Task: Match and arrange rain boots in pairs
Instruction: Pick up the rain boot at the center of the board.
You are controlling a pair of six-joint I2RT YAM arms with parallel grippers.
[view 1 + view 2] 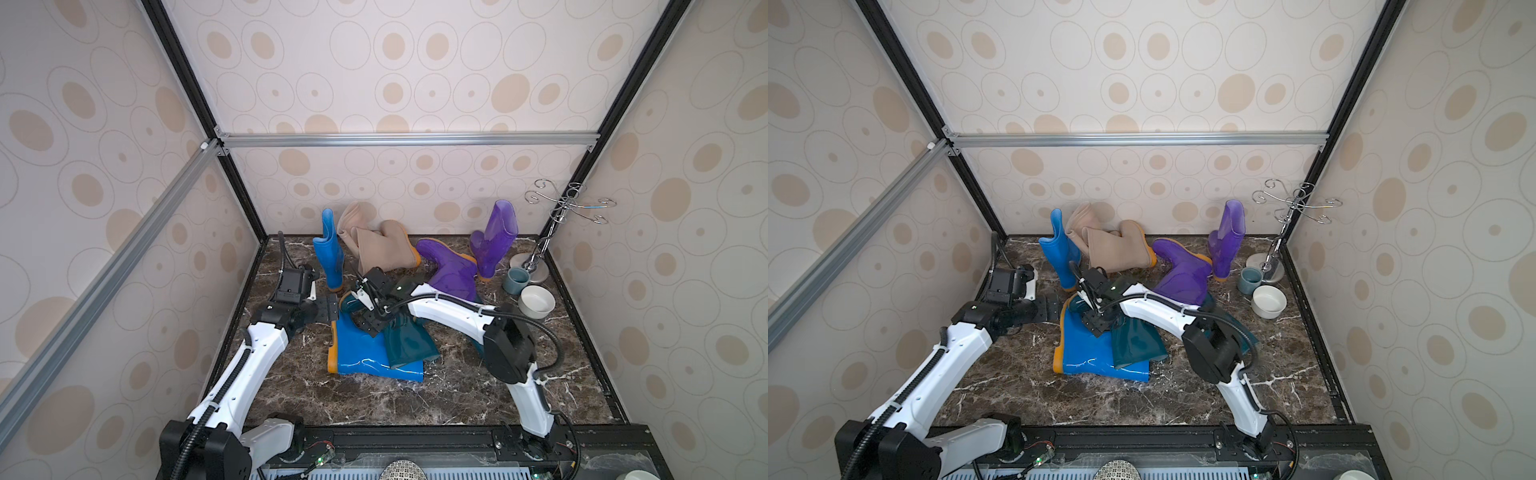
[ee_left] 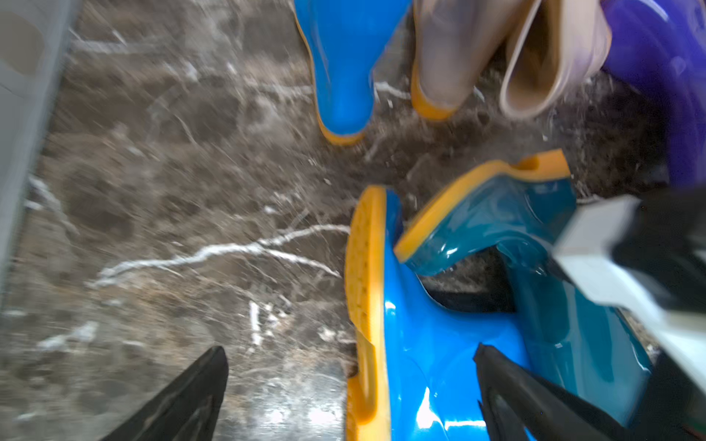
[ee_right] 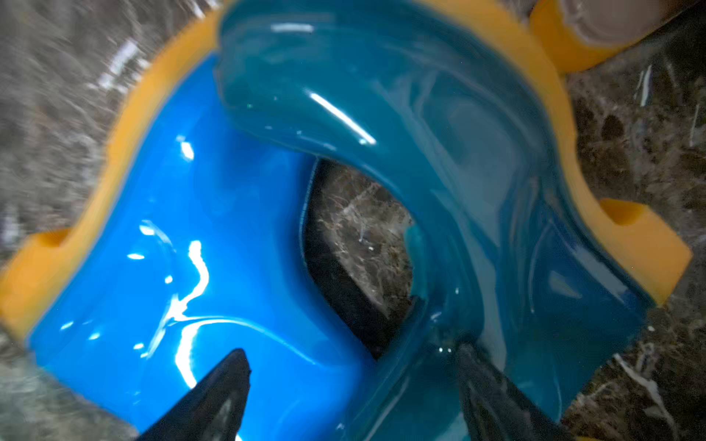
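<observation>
The robot's left gripper should move down around the blue boot's foot (image 1: 340, 326) (image 2: 382, 316) below and close, because the boot's orange sole is still below the open fingers.
A bright blue rain boot (image 1: 365, 353) lies flat mid-table with a dark teal boot (image 1: 409, 340) lying across its shaft. My left gripper (image 1: 330, 311) is open above the blue boot's orange sole (image 2: 366, 305), which is still below its fingers (image 2: 214, 366). My right gripper (image 3: 351, 355) hangs open just above where the blue boot (image 3: 191, 248) and the teal boot (image 3: 477, 172) overlap. At the back, a second blue boot (image 1: 328, 249) stands upright and one beige boot stands slumped, with another lying against it. One purple boot (image 1: 451, 270) lies down, another (image 1: 496, 237) stands. More teal (image 1: 1239, 330) shows under my right arm.
A grey-blue cup (image 1: 516, 280) and a white bowl (image 1: 537, 301) sit at the right, in front of a chrome hook stand (image 1: 559, 210). Patterned walls with black frame posts close in the marble table (image 1: 415, 395) on three sides.
</observation>
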